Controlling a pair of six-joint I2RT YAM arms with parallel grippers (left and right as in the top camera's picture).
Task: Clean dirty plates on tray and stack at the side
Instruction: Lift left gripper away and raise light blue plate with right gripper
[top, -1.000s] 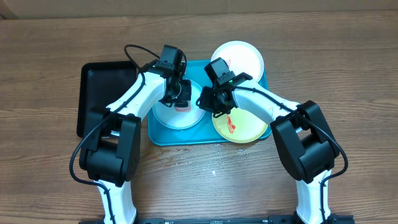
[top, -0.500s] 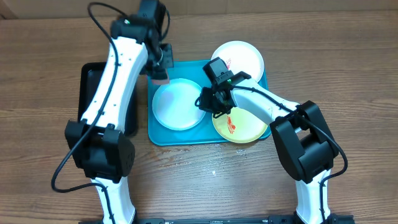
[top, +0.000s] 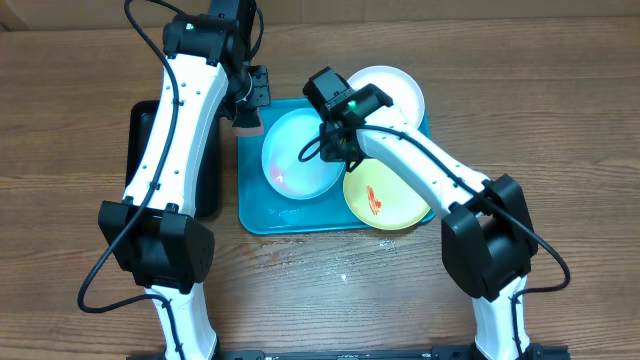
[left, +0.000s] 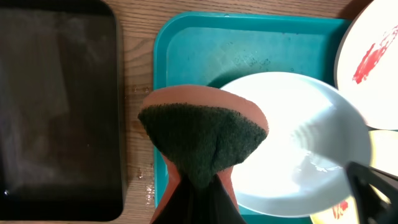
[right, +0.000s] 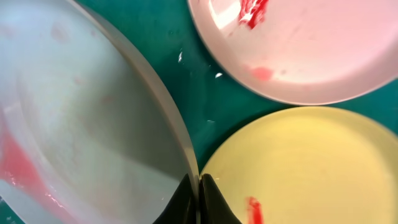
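Next, my right gripper moves up, to the right in the overhead view and down beside the tray to release the plate where the wooden table lies bare (top: 490, 154).
The turquoise tray (top: 262, 212) holds three plates. My right gripper (top: 333, 150) is shut on the rim of the light blue plate (top: 298, 155) and holds it tilted above the tray; the plate also shows in the right wrist view (right: 87, 118) and the left wrist view (left: 298, 143). The yellow-green plate (top: 385, 200) with a red smear lies at the tray's front right (right: 311, 168). The white plate (top: 395, 95) with red smears lies at the back right (right: 298, 50). My left gripper (top: 248, 112) is shut on the green-red sponge (left: 202, 134) over the tray's back left edge.
A black rectangular tray (top: 150, 160) lies left of the turquoise tray, also in the left wrist view (left: 56, 99). Water drops sit on the wooden table (top: 345, 275) in front of the tray.
My right gripper has lifted and tilted the light blue plate off the tray floor. My left arm swung back and left with the sponge, away from the plate.
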